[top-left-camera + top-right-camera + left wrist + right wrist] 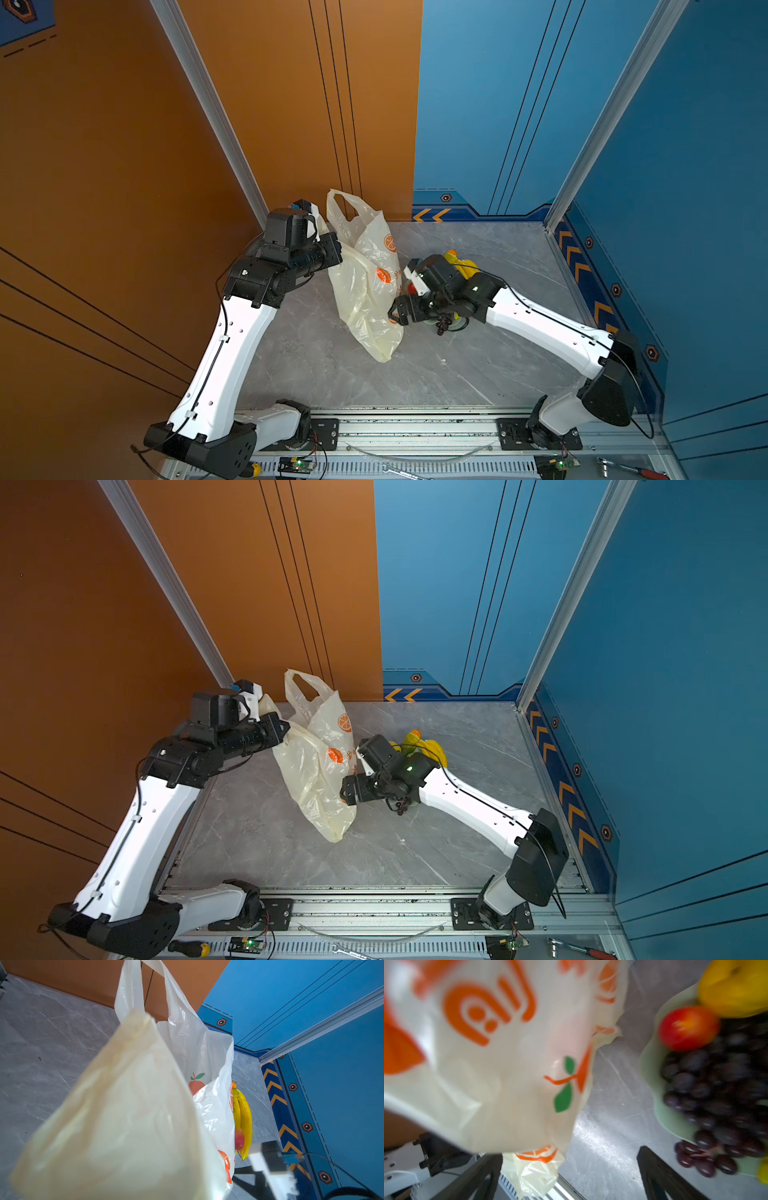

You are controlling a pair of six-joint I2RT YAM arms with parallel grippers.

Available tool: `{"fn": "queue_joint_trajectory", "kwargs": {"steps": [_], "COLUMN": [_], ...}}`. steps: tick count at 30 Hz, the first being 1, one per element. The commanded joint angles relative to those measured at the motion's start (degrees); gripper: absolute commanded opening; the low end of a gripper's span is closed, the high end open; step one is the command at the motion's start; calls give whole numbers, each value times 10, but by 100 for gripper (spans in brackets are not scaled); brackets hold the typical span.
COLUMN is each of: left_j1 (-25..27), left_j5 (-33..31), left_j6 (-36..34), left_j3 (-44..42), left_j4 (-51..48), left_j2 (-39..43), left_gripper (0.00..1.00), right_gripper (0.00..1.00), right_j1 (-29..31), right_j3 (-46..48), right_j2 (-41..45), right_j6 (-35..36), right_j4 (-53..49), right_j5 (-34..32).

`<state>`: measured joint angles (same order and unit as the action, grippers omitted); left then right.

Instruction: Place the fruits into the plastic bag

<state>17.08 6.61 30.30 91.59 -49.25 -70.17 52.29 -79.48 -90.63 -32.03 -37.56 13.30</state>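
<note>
The left gripper will lower the cream plastic bag [365,291] and move it back over the grey table beside the fruits and let go of it, because the bag is hanging by its top edge.
The cream plastic bag [365,291] [320,771] hangs upright over the grey table, one loop handle [340,208] standing free. My left gripper [318,220] is shut on the bag's other top edge at the back left; in the left wrist view the bag [128,1115] hides the jaws. My right gripper [400,312] [569,1176] is open against the bag's lower right side, with a bag corner [533,1172] by one finger. The fruits lie just right of it: banana bunch [467,268] [243,1118], red fruit [688,1028], dark grapes [716,1088], yellow round fruit [735,989].
The fruits rest in a pale green dish [652,1064], mostly hidden under my right arm in both top views. Orange and blue walls with aluminium posts close in the back and sides. Tools, a yellow-handled screwdriver [253,469] and a red-handled ratchet [636,471], lie by the front rail.
</note>
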Motion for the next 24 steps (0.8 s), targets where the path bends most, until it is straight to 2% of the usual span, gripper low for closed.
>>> {"fn": "queue_joint_trajectory", "kwargs": {"steps": [1, 5, 9, 12, 18, 22, 24], "left_j1": [21, 55, 83, 107, 194, 216, 217], "left_j5": [24, 16, 19, 40, 12, -7, -12], "left_j6": [-29, -49, -59, -55, -62, -51, -48], "left_j3": [9, 2, -11, -27, -46, -65, -67], "left_j4": [-14, -33, -51, -56, -98, -102, -101], "left_j2": [1, 5, 9, 10, -2, 10, 16], "left_gripper": [0, 0, 0, 0, 0, 0, 0], "right_gripper": [100, 100, 100, 100, 100, 100, 100], "right_j1": [19, -8, -95, -171, -219, -209, -190], "right_j3": [1, 13, 15, -4, -66, -81, -84], "right_j2": [-2, 69, 170, 206, 160, 129, 122], "right_j6": [8, 28, 43, 54, 126, 193, 233], "right_j4": [53, 15, -43, -51, -49, -53, -63], "right_j5": [60, 76, 43, 19, 1, 1, -29]}}
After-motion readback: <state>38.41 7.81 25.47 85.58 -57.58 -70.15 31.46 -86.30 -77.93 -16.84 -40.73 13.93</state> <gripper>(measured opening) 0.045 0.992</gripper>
